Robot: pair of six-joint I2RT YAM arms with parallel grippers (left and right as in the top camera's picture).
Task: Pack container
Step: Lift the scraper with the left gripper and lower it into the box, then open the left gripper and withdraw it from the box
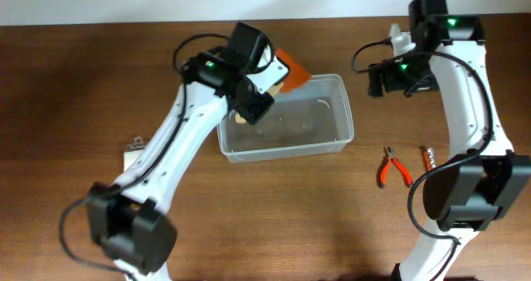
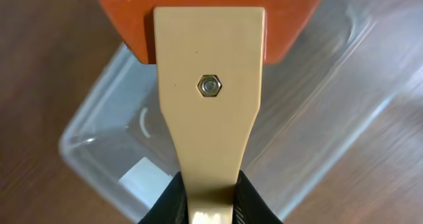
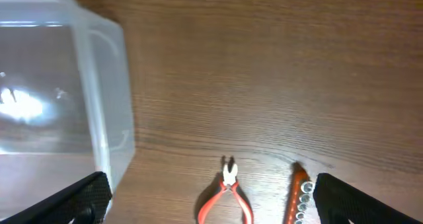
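Observation:
My left gripper should next move down inside, shifting the scraper toward the middle of the container's open bottom, as the orange blade still covers the container's far rim from above.
The clear plastic container sits at the table's middle; it also shows in the left wrist view and the right wrist view. My left gripper is shut on the tan handle of a scraper with an orange blade, held over the container's back left corner. My right gripper is open and empty, high above the table to the right of the container. Red-handled pliers lie on the table below it, also seen in the overhead view.
An orange socket holder lies right of the pliers, also in the overhead view. A small clip-like item lies at the left. Something white lies inside the container.

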